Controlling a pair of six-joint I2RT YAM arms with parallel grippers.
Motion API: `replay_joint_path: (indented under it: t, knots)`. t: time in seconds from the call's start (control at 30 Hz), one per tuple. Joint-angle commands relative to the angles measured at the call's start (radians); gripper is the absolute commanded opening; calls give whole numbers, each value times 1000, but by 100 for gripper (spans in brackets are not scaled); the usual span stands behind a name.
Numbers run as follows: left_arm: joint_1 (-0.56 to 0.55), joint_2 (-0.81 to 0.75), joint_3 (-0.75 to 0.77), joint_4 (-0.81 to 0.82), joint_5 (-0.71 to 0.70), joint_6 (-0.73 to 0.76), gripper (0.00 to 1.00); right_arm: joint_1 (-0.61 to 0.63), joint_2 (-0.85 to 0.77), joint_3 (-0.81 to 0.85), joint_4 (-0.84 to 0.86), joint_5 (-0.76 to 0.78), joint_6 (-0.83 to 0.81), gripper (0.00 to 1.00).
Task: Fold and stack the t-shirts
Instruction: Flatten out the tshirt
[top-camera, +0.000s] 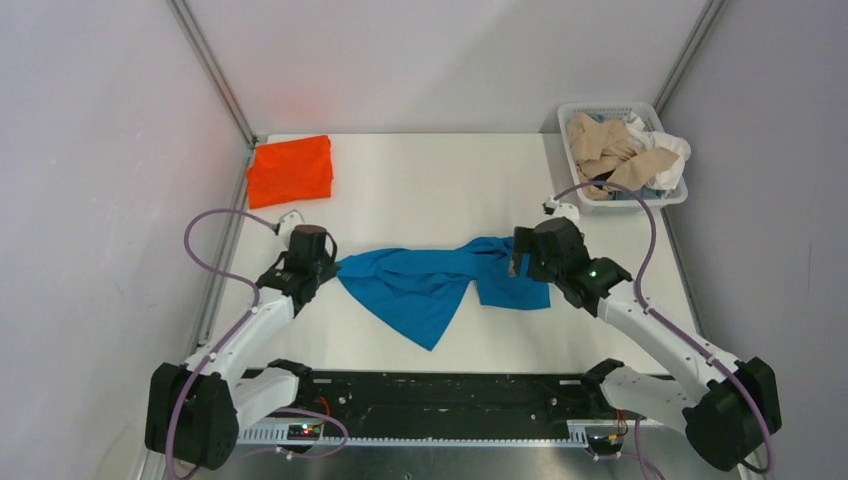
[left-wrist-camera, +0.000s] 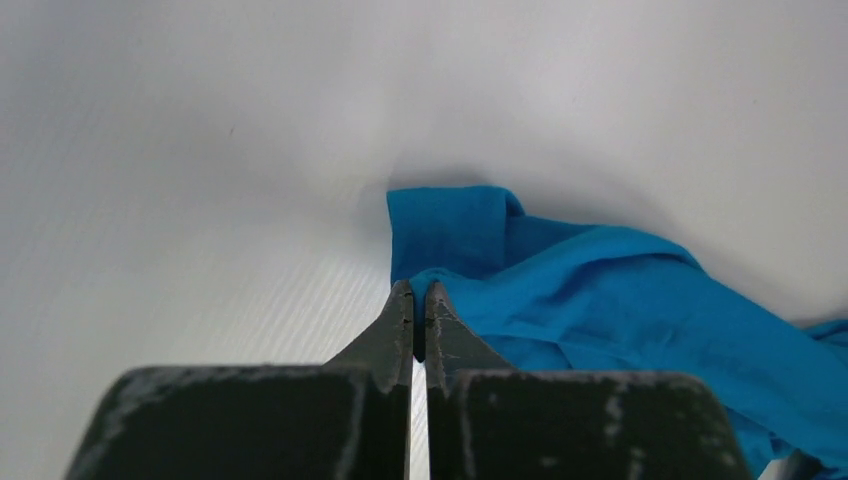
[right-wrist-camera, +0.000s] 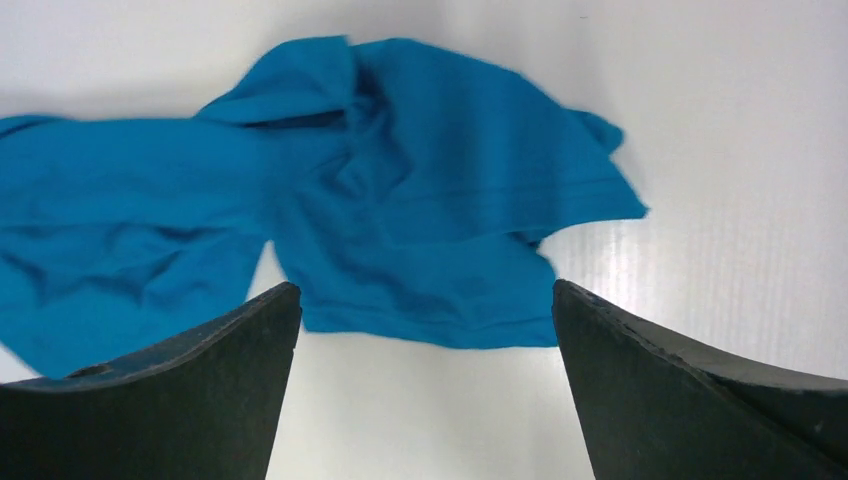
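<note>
The robot's left gripper is pinching one edge and the opposite end lies loose, so the open right gripper needs to go down onto the blue t-shirt's loose end (top-camera: 530, 286) (right-wrist-camera: 500, 220) beneath it.
A bright blue t-shirt (top-camera: 420, 285) lies crumpled and stretched across the middle of the table. My left gripper (top-camera: 330, 268) is shut on its left edge; in the left wrist view the tips (left-wrist-camera: 418, 300) pinch a fold of the blue cloth (left-wrist-camera: 600, 290). My right gripper (top-camera: 518, 264) is open just above the shirt's right part, with the jaws (right-wrist-camera: 425, 300) wide apart and the blue cloth (right-wrist-camera: 420, 200) beyond them. A folded bright orange t-shirt (top-camera: 290, 170) lies at the back left. Beige (top-camera: 605, 150) and white (top-camera: 668, 150) t-shirts are bunched in the basket.
A white plastic lattice basket (top-camera: 610, 107) stands at the back right corner of the white table (top-camera: 430, 180). Grey walls and metal frame posts (top-camera: 215, 75) close in the back and sides. The arm bases sit on a black rail (top-camera: 440, 400) at the near edge.
</note>
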Motion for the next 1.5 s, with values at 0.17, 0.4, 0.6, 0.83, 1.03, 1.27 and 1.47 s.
replay_joint_path:
  t: [0.17, 0.4, 0.6, 0.83, 1.03, 1.27, 1.47]
  knots:
    - [5, -64, -2, 69, -59, -11, 0, 127, 63, -8, -86, 108, 190, 99]
    - [6, -65, -7, 71, -50, -7, 0, -107, 88, -146, 55, -113, 171, 99]
    - [6, -63, -5, 73, -53, -3, 0, -135, 191, -173, 113, -184, 153, 88]
    - [6, -68, -8, 72, -66, -6, 0, -70, 238, -173, 113, -124, 172, 68]
    - [5, -97, -19, 71, -76, -5, 0, -45, 281, -169, 145, -89, 194, 39]
    - [6, -173, -2, 71, -81, 8, 0, 15, 80, -94, -41, 100, 187, 0]
    - [5, -297, 80, 69, -65, 35, 0, -22, -292, 34, -108, 103, 120, 0]
